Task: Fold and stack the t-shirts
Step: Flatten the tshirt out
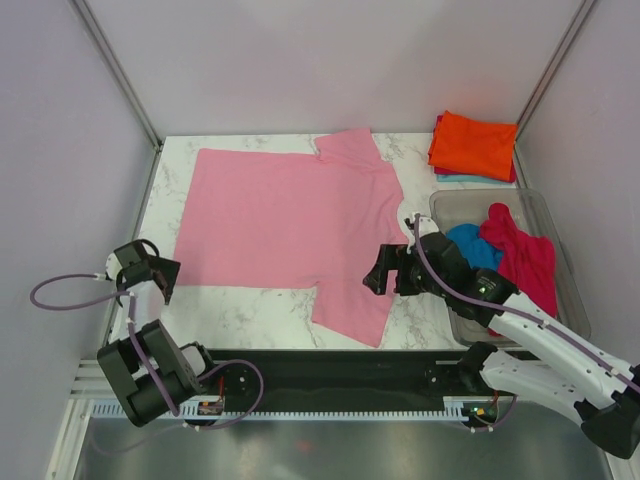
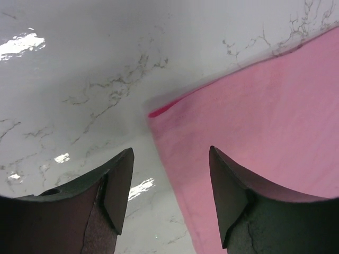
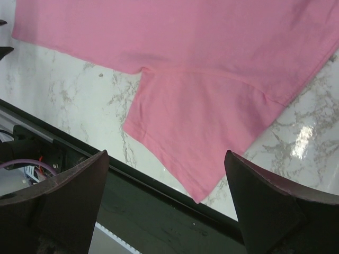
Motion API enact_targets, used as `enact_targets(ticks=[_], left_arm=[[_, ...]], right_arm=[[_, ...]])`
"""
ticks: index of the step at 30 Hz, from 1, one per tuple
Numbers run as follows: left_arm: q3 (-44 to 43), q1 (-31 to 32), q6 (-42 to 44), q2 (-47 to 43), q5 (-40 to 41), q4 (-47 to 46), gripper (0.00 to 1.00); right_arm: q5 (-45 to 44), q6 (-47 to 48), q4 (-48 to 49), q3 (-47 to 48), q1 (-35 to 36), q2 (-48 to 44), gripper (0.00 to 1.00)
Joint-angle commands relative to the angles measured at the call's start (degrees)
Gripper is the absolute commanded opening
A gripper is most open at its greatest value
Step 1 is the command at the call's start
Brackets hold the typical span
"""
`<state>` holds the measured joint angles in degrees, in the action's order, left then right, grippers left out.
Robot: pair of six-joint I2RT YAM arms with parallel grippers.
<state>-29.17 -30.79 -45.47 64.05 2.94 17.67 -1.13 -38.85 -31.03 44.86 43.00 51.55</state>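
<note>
Next, my open right gripper moves down and draws back onto the sleeve's pointed near corner point(image 1: 377, 343) point(image 3: 198, 198), which lies below it and nearer the black bar.
A light pink t-shirt point(image 1: 290, 215) lies spread flat on the marble table, one sleeve point(image 1: 352, 310) pointing at the near edge. My left gripper point(image 1: 166, 280) hovers at the shirt's near left corner. In the left wrist view its jaws point(image 2: 169, 159) stand open, the shirt's edge point(image 2: 254, 106) running under the gap with nothing pinched. My right gripper point(image 1: 376, 272) hangs open just right of the near sleeve. In the right wrist view the sleeve point(image 3: 201, 121) lies below and ahead of the wide-open right gripper point(image 3: 167, 159).
A folded orange t-shirt point(image 1: 475, 143) tops a small stack at the back right corner. A clear bin point(image 1: 545, 215) on the right holds a bright blue t-shirt point(image 1: 470, 243) and a crimson one point(image 1: 525, 255). A black rail point(image 1: 330, 372) runs along the table's near edge.
</note>
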Motion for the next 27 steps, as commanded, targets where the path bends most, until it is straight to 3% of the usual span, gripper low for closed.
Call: enact_targets(ticks=[1,12,13,14,15,16,21,27], left_arm=[[0.7,-0.3,-4.7,2.5,1.8,-6.4,0.66],[1.7,-0.2,-7.3,10.7,2.7,-10.2,0.60],[2.0,-0.2,-7.3,10.9,2.5,-11.1,0.54],[2.3,-0.2,-7.3,11.4,2.2,-11.9,0.36],[2.7,-0.2,-7.3,11.8,0.6,-14.0,0.24],[2.8,-0.2,-7.0,12.2,-0.7,-14.8,0.02],[3.9,1.9,-5.9,9.9,-0.9,-16.4,0.02],[3.9,3.3,-5.4,5.1,-0.6,-16.4,0.02]], right_arm=[[-0.1,-1.5,-3.9,-1.8,0.4,-2.6,0.98],[-0.2,-2.9,-6.2,-4.1,0.3,-7.2,0.98],[-0.6,-3.2,-7.2,-4.3,0.3,-7.5,0.98],[-1.5,-4.8,-8.2,-5.0,0.4,-7.8,0.98],[-3.4,-5.7,-10.7,-5.3,0.6,-7.9,0.98],[-4.3,-6.8,-11.7,-5.8,0.9,-8.0,0.98],[-7.0,-15.9,-13.1,-12.8,5.5,-8.9,0.97],[-9.6,-26.8,-5.4,-19.3,15.0,-8.1,0.85]])
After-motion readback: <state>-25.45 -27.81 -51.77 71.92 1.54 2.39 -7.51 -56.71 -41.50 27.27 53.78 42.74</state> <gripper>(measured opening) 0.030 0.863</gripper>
